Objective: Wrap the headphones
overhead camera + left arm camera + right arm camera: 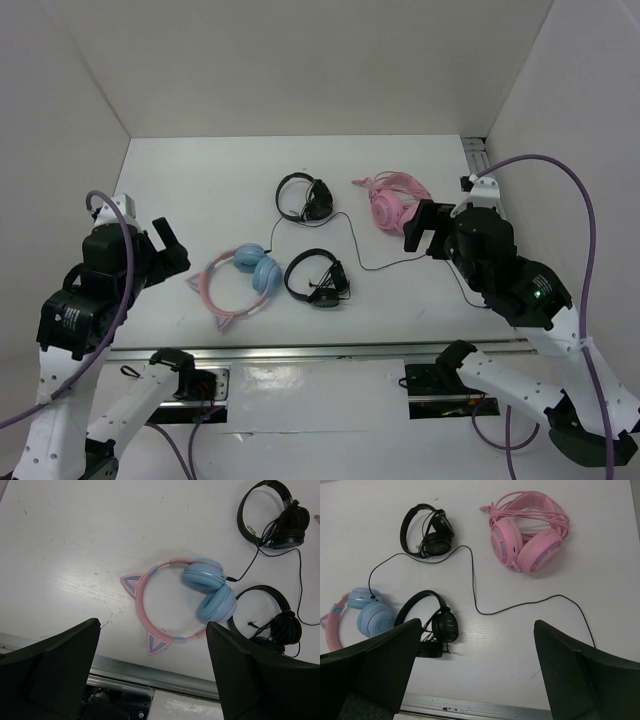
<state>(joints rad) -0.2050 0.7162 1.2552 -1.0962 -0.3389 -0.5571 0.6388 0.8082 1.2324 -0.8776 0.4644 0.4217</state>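
I will lower my left gripper to the right in the top view to pinch the headband between the cat ears, because the headband is clear of the ear cups.
The headphones (245,278) lie flat on the white table at the near left: a pink cat-ear headband with light blue ear cups (210,587). They also show at the left edge of the right wrist view (370,617). Their thin dark cable (352,240) runs loose from a cup toward the back, then across to the right (475,600). My left gripper (168,247) hovers open to the left of the headphones, holding nothing (152,626). My right gripper (426,228) hangs open over the cable's right end, also holding nothing (477,625).
Two black headphones lie close by, one behind (305,197) and one right beside the blue cups (318,277). All-pink headphones (392,198) sit at the back right. A metal rail (320,352) lines the near edge. White walls enclose the table.
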